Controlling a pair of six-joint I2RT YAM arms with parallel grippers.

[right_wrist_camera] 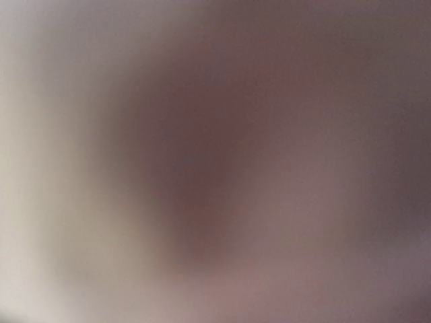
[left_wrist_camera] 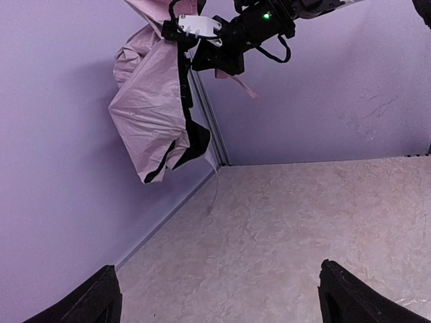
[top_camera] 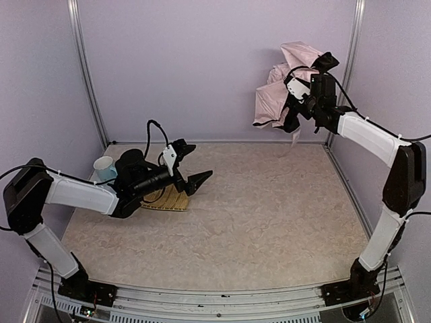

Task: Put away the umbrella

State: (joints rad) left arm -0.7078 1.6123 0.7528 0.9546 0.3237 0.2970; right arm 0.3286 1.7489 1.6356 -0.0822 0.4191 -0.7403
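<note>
My right gripper moves down and back, to the left in the top view, and releases the umbrella (top_camera: pixel 275 91) on the bare middle of the tabletop next.
The umbrella (top_camera: pixel 275 91) hangs crumpled in the air at the back right corner, pale pink fabric with black lining showing. My right gripper (top_camera: pixel 292 113) is raised high and holds it up; its jaws are buried in the fabric. The left wrist view shows the umbrella (left_wrist_camera: pixel 149 114) dangling from the right gripper (left_wrist_camera: pixel 214 48), with a pink strap (left_wrist_camera: pixel 243 87) below. The right wrist view is a pink-grey blur. My left gripper (top_camera: pixel 197 164) is open wide and empty, low over the table's left side; it also shows in the left wrist view (left_wrist_camera: pixel 219 303).
A woven yellow bamboo tray (top_camera: pixel 168 199) lies under the left gripper. A pale blue cup (top_camera: pixel 104 167) stands at the back left by the wall. Purple walls and metal posts (top_camera: pixel 352 54) close in the table (top_camera: pixel 269 215).
</note>
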